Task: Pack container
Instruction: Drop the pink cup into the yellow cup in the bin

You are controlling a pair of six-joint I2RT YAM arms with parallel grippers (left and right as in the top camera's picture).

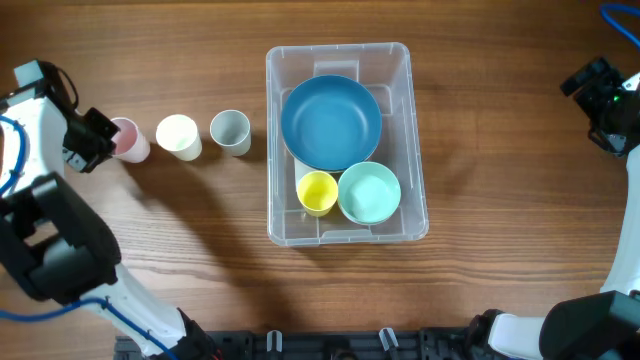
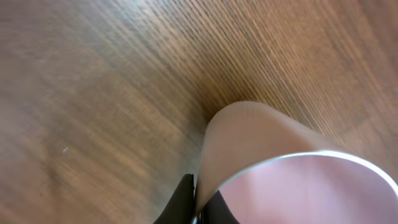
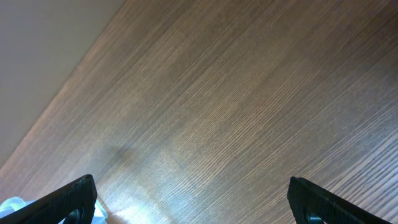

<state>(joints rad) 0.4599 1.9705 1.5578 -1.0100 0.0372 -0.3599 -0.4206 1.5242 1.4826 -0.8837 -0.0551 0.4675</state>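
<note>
My left gripper will lift the pink cup (image 1: 130,139), carry it right in the overhead view, lower it into the yellow cup (image 1: 318,192), since that one stands empty, and release it.
The clear plastic container (image 1: 338,48) stands mid-table and holds a blue bowl (image 1: 331,122), a yellow cup (image 1: 318,192) and a mint bowl (image 1: 369,192). A pink cup (image 1: 130,139) stands at the far left of the table. My left gripper (image 1: 108,140) is shut on its rim. In the left wrist view the pink cup (image 2: 261,137) fills the lower right, and the left gripper (image 2: 200,208) pinches its wall, one finger (image 2: 180,202) outside and one inside. My right gripper (image 1: 590,85) hovers at the far right edge; in its wrist view the right gripper (image 3: 193,202) is open over bare wood.
A cream cup (image 1: 178,136) and a grey cup (image 1: 230,131) stand in a row between the pink cup and the container. The wooden table (image 1: 500,150) stretches to the right of the container.
</note>
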